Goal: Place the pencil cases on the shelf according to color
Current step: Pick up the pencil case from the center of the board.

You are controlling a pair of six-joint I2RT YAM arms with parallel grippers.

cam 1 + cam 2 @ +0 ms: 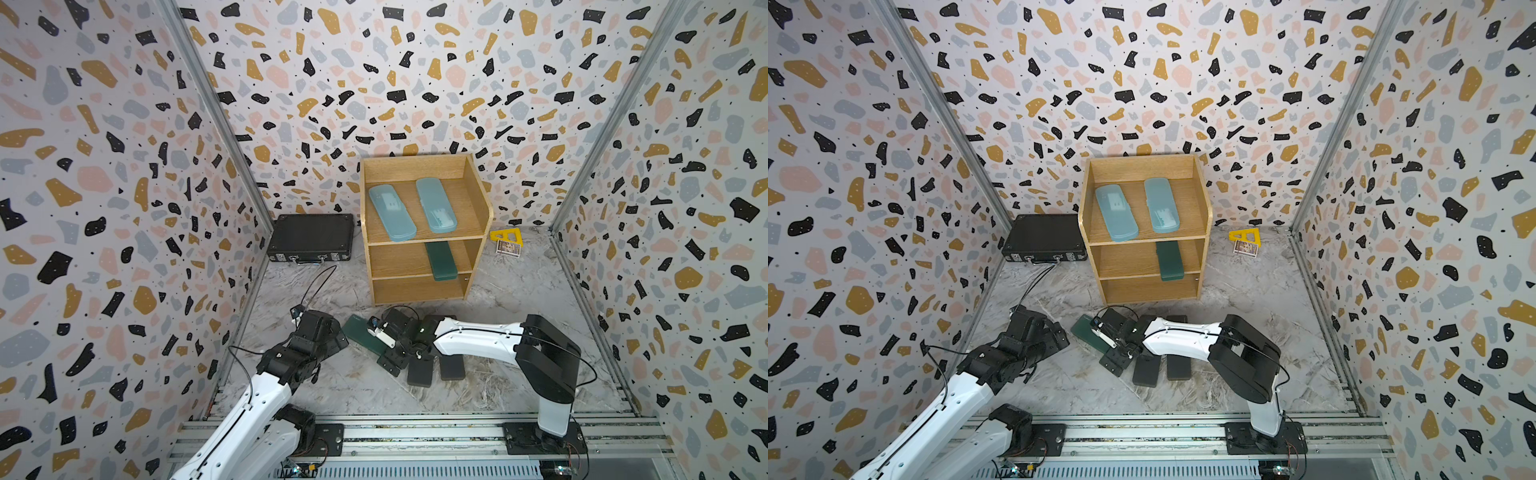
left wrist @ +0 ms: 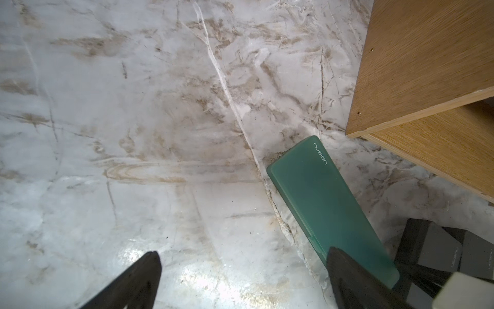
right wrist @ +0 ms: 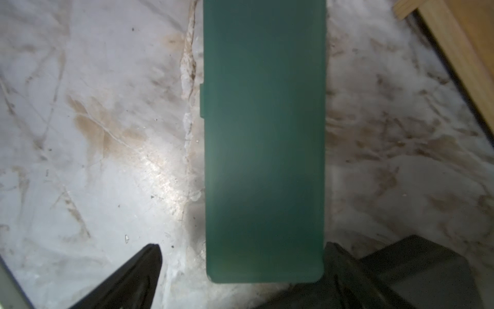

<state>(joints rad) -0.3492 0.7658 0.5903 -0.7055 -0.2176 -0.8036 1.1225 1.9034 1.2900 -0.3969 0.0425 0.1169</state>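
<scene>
I should move my right gripper toward the black cases next and lower it astride the near end of the second green case, because one finger is too close to that case's edge.
The wooden shelf stands at the back. Two light-blue pencil cases lie on its top tier. A dark green case lies on the middle tier. A second green case lies flat on the floor. My right gripper hangs open over it, straddling its near end, one finger close to its edge. My left gripper is open over bare floor beside that case. Two black cases lie partly under the right arm.
A large black briefcase lies left of the shelf against the wall. A yellow triangular ruler and a small printed card sit to the right of the shelf. Patterned walls close in three sides; the metal rail runs along the front.
</scene>
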